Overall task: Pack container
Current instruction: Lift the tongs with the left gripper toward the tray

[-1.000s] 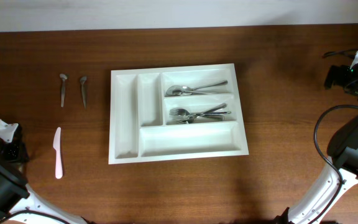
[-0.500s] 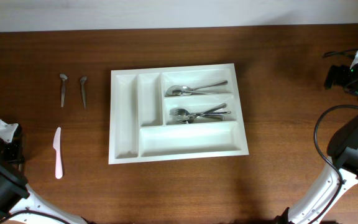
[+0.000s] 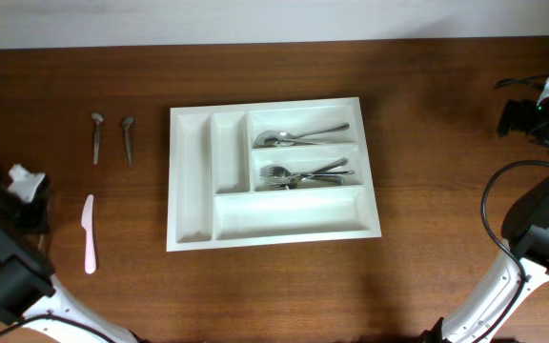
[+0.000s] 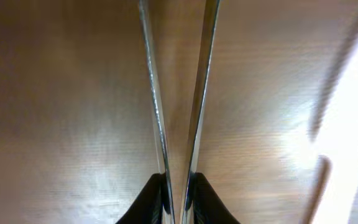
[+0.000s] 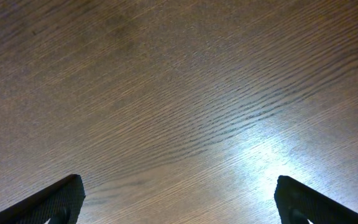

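Observation:
The left gripper goes to the right in the overhead view, over the tray's long near compartment, next and releases the shiny pieces there, since it is empty.
The container, a large white five-compartment tray, lies at the table's middle. One of its compartments holds spoons and the one below it holds forks. Two small metal spoons and a pale pink plastic knife lie on the table left of it. My left gripper is at the far left edge, left of the knife. In the left wrist view its fingers are close together, with two thin shiny strips running up from them. My right gripper is at the far right, open and empty over bare wood.
The brown wooden table stretches between the tray and the right arm. A blurred white shape shows at the right of the left wrist view; I cannot tell what it is. A black cable loops by the right arm.
My left gripper has moved toward the far side and slightly right, nearer the utensils on the table. The right arm and all the cutlery have not moved.

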You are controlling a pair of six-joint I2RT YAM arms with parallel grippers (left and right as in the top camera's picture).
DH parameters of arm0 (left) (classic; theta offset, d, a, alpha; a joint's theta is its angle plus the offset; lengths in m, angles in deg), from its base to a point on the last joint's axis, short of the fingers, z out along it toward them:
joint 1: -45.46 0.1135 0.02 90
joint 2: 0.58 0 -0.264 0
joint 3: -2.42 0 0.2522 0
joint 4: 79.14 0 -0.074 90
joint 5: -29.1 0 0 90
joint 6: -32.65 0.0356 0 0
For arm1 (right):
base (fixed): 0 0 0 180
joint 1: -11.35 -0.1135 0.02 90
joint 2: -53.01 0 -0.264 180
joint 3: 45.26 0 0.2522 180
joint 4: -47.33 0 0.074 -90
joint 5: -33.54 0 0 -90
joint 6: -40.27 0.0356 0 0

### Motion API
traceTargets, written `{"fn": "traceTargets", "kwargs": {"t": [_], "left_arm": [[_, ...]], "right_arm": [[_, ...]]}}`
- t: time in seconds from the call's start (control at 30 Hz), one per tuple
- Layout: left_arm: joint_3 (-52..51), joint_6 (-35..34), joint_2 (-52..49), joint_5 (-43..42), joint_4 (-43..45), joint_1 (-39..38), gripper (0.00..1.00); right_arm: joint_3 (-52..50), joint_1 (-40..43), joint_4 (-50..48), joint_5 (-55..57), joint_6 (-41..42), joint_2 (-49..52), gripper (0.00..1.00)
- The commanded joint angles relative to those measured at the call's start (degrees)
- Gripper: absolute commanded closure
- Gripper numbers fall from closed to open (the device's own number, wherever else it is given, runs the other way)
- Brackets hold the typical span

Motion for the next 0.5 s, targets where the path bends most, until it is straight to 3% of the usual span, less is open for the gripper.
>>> {"fn": "traceTargets", "kwargs": {"t": [0.0,0.47], "left_arm": [[6.4,-0.1,-0.4,-0.6,-1.8,-4.5,0.98],[35.0,1.4,-0.4,-1.3,-18.3,-26.9,0.98]], "right_arm": [[-0.2,-0.2,-0.2,-0.1,0.5,-0.7,0.01],[-0.2,-0.2,-0.1,-0.1,0.5,-0.7,0.01]]}}
